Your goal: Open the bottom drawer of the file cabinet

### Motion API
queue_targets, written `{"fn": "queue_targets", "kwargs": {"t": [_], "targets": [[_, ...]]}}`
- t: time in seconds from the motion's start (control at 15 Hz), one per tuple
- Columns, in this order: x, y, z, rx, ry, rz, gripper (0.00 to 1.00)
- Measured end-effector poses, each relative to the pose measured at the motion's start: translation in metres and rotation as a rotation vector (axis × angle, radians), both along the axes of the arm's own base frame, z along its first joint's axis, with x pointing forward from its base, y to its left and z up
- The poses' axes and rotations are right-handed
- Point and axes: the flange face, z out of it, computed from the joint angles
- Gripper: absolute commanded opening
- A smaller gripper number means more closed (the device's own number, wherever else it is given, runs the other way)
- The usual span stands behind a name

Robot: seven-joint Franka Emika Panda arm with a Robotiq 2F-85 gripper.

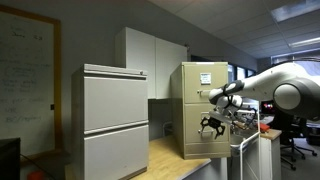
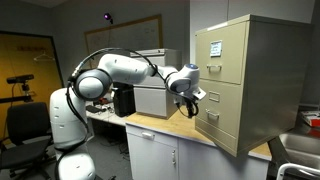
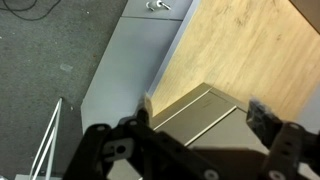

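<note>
The gripper moves outward to the tan cabinet next, bringing its open fingers onto the bottom drawer's handle, since that handle lies outward of them.
The tan file cabinet stands upright on a wooden countertop. A paper label is on its upper drawer front. The bottom drawer has a plain tan front and looks shut. My gripper hangs open and empty, close in front of the bottom drawer, at about its height. In the wrist view the two dark fingers of the gripper are spread apart over the cabinet's tan front, with nothing between them.
A wider pale grey two-drawer cabinet stands beside the tan one, with a tall white cupboard behind. The wrist view shows the countertop, a white base cabinet and grey carpet. Office chairs stand nearby.
</note>
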Motion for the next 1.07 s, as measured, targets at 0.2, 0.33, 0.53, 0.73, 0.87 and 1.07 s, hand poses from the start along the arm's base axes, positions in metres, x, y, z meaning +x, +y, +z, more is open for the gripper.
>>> {"fn": "queue_targets", "kwargs": {"t": [0.2,0.33,0.53,0.73,0.87,1.07], "targets": [[0.008,-0.026,0.000,0.008,-0.002,-0.095,1.00],[0.014,-0.040,-0.003,0.016,-0.001,-0.169,1.00],[0.022,-0.056,-0.010,0.037,0.000,-0.268,1.00],[0.029,-0.069,-0.017,0.059,-0.007,-0.361,1.00],[0.032,-0.078,-0.018,0.068,-0.015,-0.425,1.00],[0.033,-0.090,-0.017,0.075,-0.029,-0.516,1.00]]}}
